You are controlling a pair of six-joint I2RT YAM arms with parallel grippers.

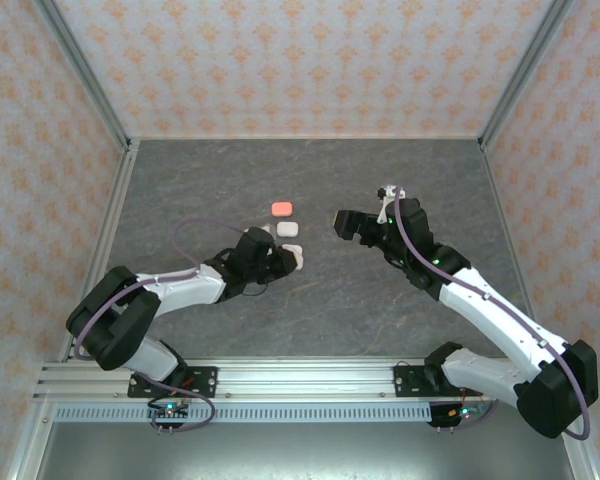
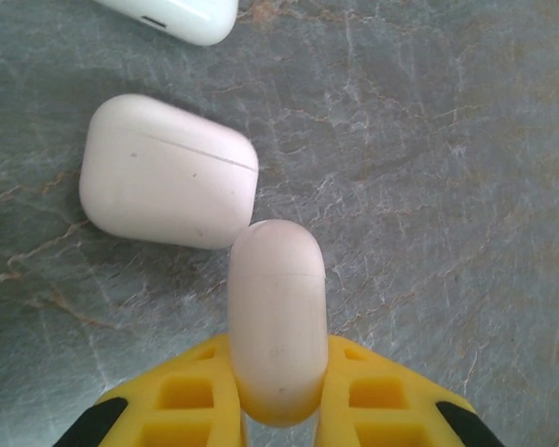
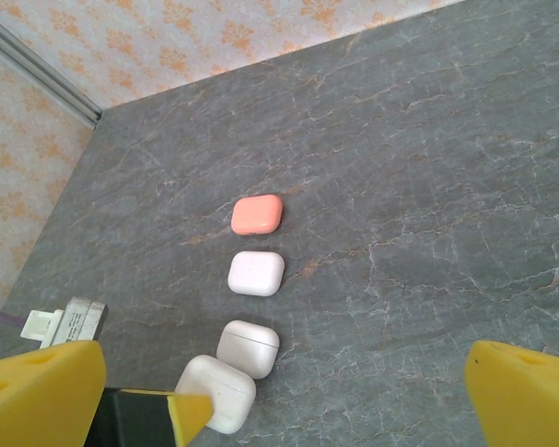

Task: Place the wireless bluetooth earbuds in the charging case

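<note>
My left gripper should next move gently back and down to let go of the charging case [image 1: 299, 257], because bare tabletop is below the gripper and back from the second case.
No earbuds show; every case in sight is closed. My left gripper [image 2: 278, 368] is shut on a white charging case [image 2: 278, 317], held on edge between the yellow fingers [image 2: 191, 396], just over the tabletop. The same held case [image 1: 299, 257] sits at the left gripper [image 1: 288, 259] in the top view. A second white case [image 2: 168, 172] lies flat, touching the held one's far end. A third white case [image 3: 256, 273] and a coral-pink case [image 3: 257, 215] lie further along the row. My right gripper [image 1: 341, 222] hovers open to the right of the row with nothing between its fingers [image 3: 526, 391].
The grey stone-patterned table [image 1: 400, 190] is walled in by patterned panels [image 1: 280, 60] on three sides, with metal posts at the back corners. The four cases form a short row at the centre. A rail [image 1: 310, 378] carries both arm bases at the near edge.
</note>
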